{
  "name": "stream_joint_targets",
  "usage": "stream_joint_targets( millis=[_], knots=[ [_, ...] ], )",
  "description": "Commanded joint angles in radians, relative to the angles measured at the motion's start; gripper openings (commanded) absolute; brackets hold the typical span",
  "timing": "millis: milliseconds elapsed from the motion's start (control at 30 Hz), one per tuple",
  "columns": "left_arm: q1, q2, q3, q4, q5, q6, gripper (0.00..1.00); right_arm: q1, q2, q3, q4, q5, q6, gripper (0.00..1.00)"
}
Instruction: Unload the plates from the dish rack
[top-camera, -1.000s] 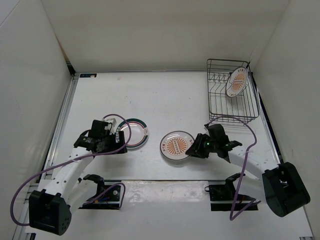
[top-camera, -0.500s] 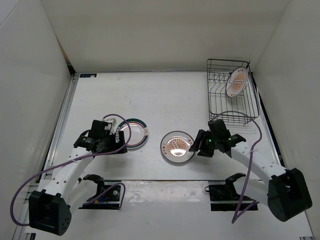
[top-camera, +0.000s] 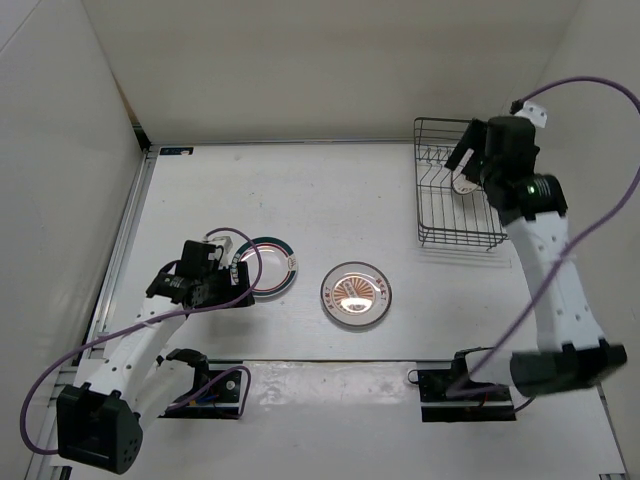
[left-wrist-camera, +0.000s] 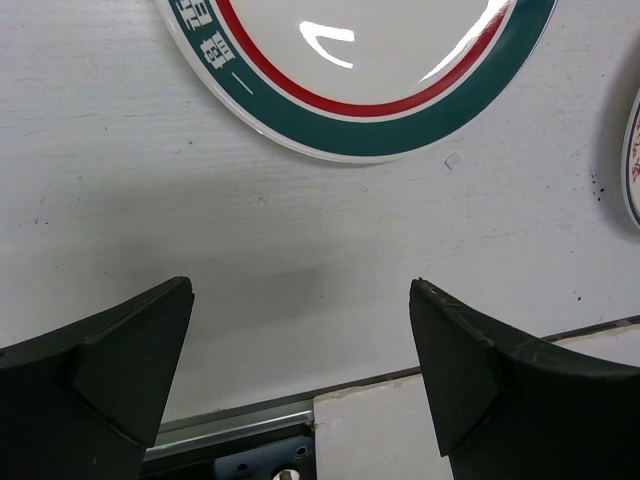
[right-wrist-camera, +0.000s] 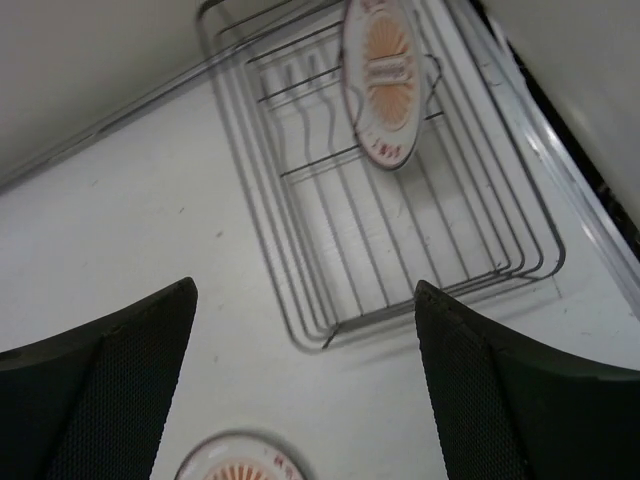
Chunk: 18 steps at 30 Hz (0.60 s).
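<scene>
My right gripper moves down into the rack (top-camera: 437, 236) next, then closes on the near rim of the upright sunburst plate.
The black wire dish rack (top-camera: 437, 236) stands at the back right. One orange sunburst plate (right-wrist-camera: 385, 80) leans upright in its far end; from above only a sliver of that plate (top-camera: 464, 184) shows behind my arm. My right gripper (top-camera: 472, 165) hovers high over the rack, open and empty (right-wrist-camera: 305, 290). A second sunburst plate (top-camera: 356, 293) lies flat mid-table, its edge (right-wrist-camera: 235, 465) low in the right wrist view. The teal-rimmed plate (top-camera: 270, 265) lies flat to its left. My left gripper (top-camera: 238, 278) rests open just short of the teal plate (left-wrist-camera: 370, 90).
White walls close in the table on the left, back and right, with the rack close to the right wall. A metal rail and a seam (left-wrist-camera: 300, 415) run along the table's near side under the left gripper. Purple cables trail from both arms.
My right gripper opened and let go of the sunburst plate mid-table, then rose and swung back over the dish rack. The left arm and the teal plate stayed put.
</scene>
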Motion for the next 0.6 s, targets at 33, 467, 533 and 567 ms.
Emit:
stream_joint_targets(
  millis=[33,467,533,567],
  knots=[
    [-0.005,-0.030,0.014,0.009,0.001,0.005,1.00,-0.141,0.256,0.137,-0.008,0.077,0.076,0.90],
    [-0.044,-0.001,0.015,-0.010,-0.022,0.016,1.00,-0.289,0.664,0.340,0.009,0.142,0.004,0.90],
    [-0.047,-0.004,0.012,-0.007,-0.026,0.019,1.00,-0.306,0.681,0.277,0.060,0.061,-0.029,0.90],
    [-0.045,-0.006,0.014,-0.008,-0.030,0.019,1.00,-0.304,0.690,0.258,0.071,0.016,-0.038,0.90]
  ],
)
